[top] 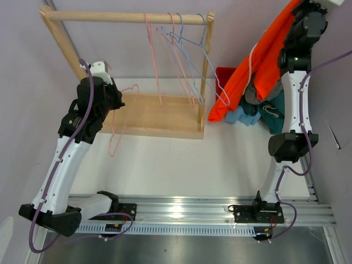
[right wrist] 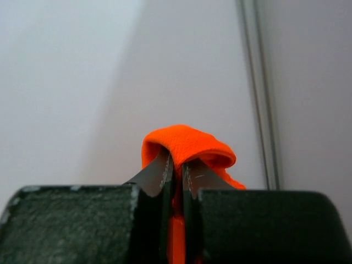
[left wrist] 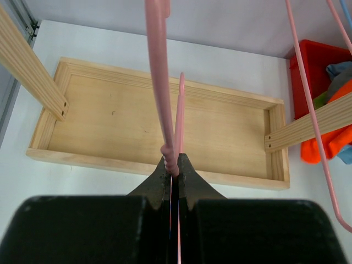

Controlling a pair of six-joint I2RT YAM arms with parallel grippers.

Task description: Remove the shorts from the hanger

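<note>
The hanger goes up and outward in my left gripper next, its hook comes down onto the empty part of the top rod (top: 126, 17) for release, since that part lies outward of it.
My right gripper (top: 301, 7) is raised at the far right and shut on the orange shorts (top: 258, 60), which hang from it down over the red tray (top: 224, 74). In the right wrist view the orange fabric (right wrist: 187, 144) is pinched between the fingers (right wrist: 157, 173). Grey (top: 254, 94), teal (top: 278, 113) and light blue (top: 242, 116) shorts lie piled in the tray. My left gripper (top: 116, 100) is shut on a bare pink hanger (top: 116, 129) in front of the rack; the left wrist view shows the hanger wire (left wrist: 165, 99) clamped at the tips.
A wooden rack with a top rod (top: 126, 17) and a boxed base (top: 159, 115) stands at the back. Several bare pink and blue hangers (top: 184, 60) hang on the rod. The red tray also shows in the left wrist view (left wrist: 311, 60).
</note>
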